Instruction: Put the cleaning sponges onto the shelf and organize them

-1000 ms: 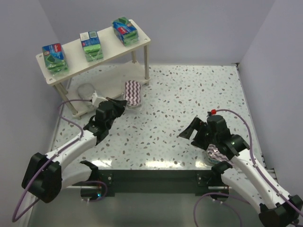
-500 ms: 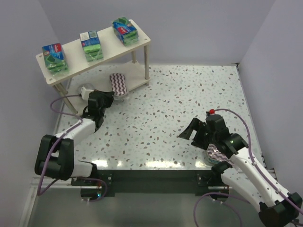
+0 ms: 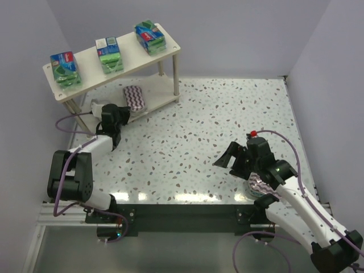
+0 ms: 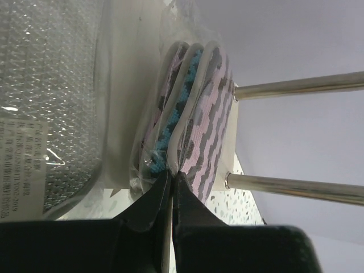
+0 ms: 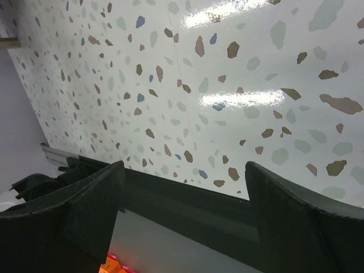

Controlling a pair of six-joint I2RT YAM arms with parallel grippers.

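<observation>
My left gripper should slide the pad left in its wrist view, filling the gap beside the silvery pack, then let go.
The cream-white shelf [image 3: 168, 52] stands at the far left. Three green-and-blue packs [image 3: 110, 55] lie on its top board. My left gripper [image 3: 121, 111] reaches under that board and is shut on the wrapper edge of a purple-and-white striped oval pad [image 3: 135, 96], which rests on the lower board [image 4: 128, 68]. In the left wrist view the gripper [image 4: 170, 177] pinches the pad [image 4: 196, 114] beside the silvery clear-wrapped pack [image 4: 51, 102]. My right gripper [image 3: 227, 161] is open and empty above the table. The second striped pad [image 3: 260, 185] lies under the right arm.
Two thin metal shelf legs [image 4: 296, 85] stand just right of the held pad. The speckled table [image 3: 216, 119] is walled at the back and both sides. The right wrist view shows my open gripper [image 5: 185, 187] over the table's dark near edge [image 5: 187, 196].
My left arm has carried the striped pad from over the front edge of the lower board back and left, farther onto the board. The right arm has barely moved.
</observation>
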